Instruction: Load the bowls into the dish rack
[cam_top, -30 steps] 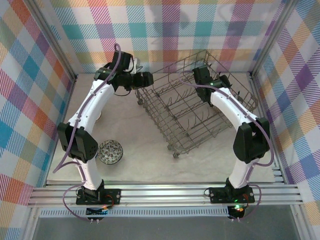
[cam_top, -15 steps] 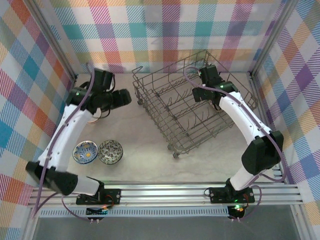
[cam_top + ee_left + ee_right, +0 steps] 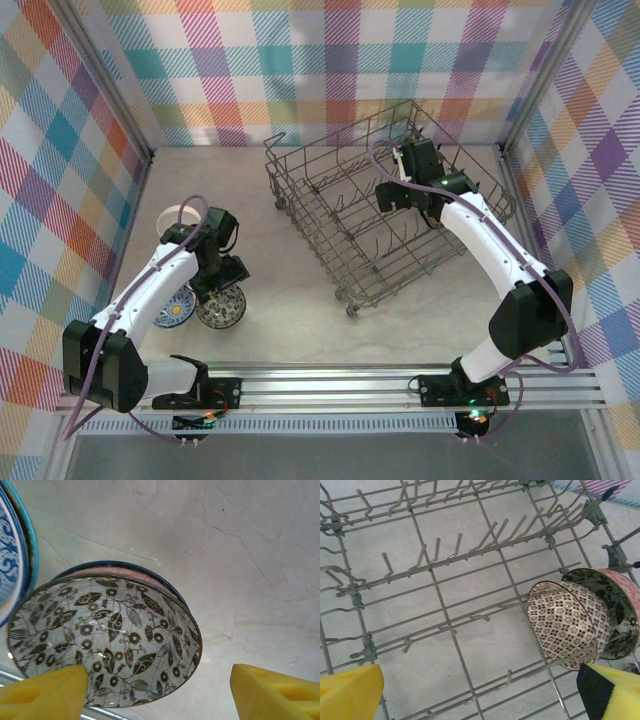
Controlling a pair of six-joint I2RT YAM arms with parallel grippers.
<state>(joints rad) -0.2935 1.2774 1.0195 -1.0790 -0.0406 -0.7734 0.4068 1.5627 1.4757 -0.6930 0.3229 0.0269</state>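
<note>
I should move my open left gripper down and toward the rack (image 3: pixel 350 225), over the floral bowl's rack-side rim (image 3: pixel 244 298), because the bare tabletop beside it leaves room for a finger.
A dark floral bowl (image 3: pixel 105 640) sits on another bowl with a pink and blue rim (image 3: pixel 125 571) at the near left of the table. My left gripper (image 3: pixel 160 695) hangs open just above it, and the left yellow fingertip (image 3: pixel 45 695) overlaps its near edge. In the top view the gripper (image 3: pixel 224 283) stands over this floral bowl (image 3: pixel 221 310). A blue-patterned bowl (image 3: pixel 170 311) lies beside it and a white bowl (image 3: pixel 176 214) farther back. My right gripper (image 3: pixel 482 692) is open over the dish rack (image 3: pixel 350 225). A checked bowl (image 3: pixel 567 622) and a floral bowl (image 3: pixel 616 611) stand on edge between tines.
The blue-patterned bowl (image 3: pixel 12 555) lies close on the left of the floral one. The rack's tall wire sides (image 3: pixel 440 130) rise around my right gripper (image 3: pixel 393 195). Plaid walls close in the table; an aluminium rail (image 3: pixel 330 385) runs along the near edge.
My left arm has swung from the back left down to the bowls at the near left. The right gripper has shifted slightly left over the rack.
</note>
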